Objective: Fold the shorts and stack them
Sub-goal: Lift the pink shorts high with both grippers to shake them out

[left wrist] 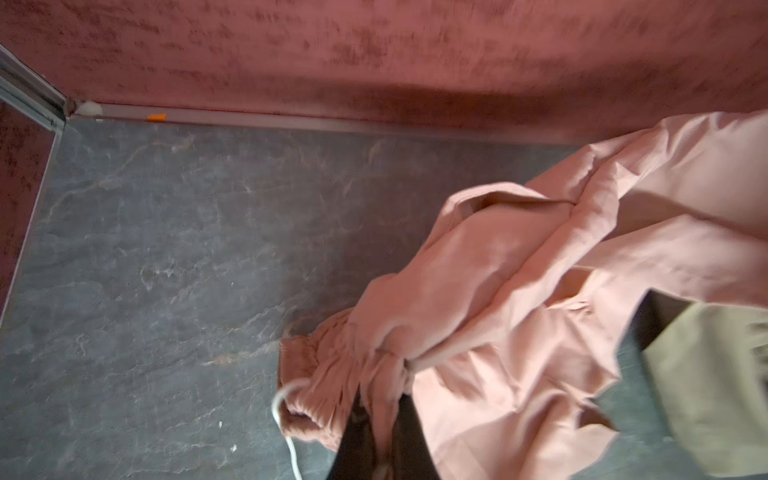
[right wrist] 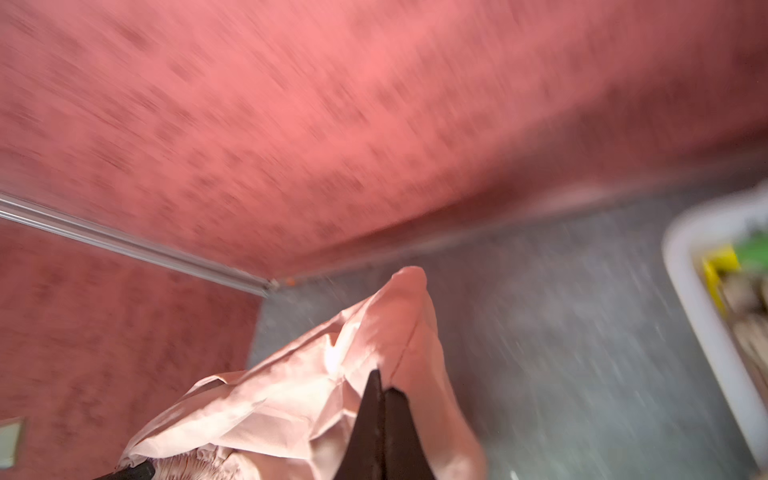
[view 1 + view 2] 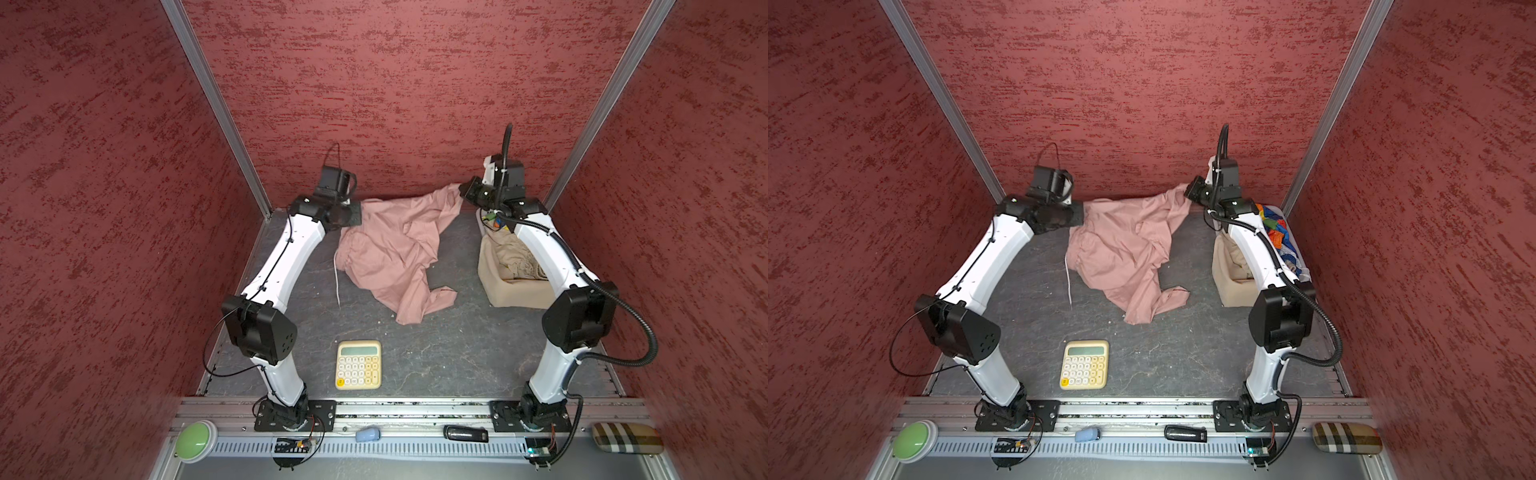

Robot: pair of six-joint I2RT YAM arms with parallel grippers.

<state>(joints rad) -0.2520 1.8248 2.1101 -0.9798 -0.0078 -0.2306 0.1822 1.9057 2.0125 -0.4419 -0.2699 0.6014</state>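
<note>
The crumpled shorts' corner will slip out of my right gripper next, as that gripper goes up and away from my left gripper. The shorts will then come down onto the tabletop, which lies below them.
The dusty pink shorts (image 3: pixel 395 253) (image 3: pixel 1121 253) hang from both grippers over the back middle of the dark table, with a white drawstring trailing on their left. My left gripper (image 3: pixel 354 215) (image 1: pixel 384 409) is shut on a pinch of fabric near the gathered waistband. My right gripper (image 3: pixel 462 192) (image 2: pixel 380 384) is shut on the far right corner of the pink shorts (image 2: pixel 332 395), lifted high off the table. The beige shorts (image 3: pixel 513 259) and the rainbow shorts (image 3: pixel 1273 228) sit in the basket (image 2: pixel 681 286) at the right, partly hidden by my right arm.
A cream calculator (image 3: pixel 358 365) lies at the front middle of the table. On the front rail are a green button (image 3: pixel 193 440), a small blue item (image 3: pixel 368 434), a black item (image 3: pixel 465 433) and a plaid case (image 3: pixel 625 436). Red walls close in the back and both sides.
</note>
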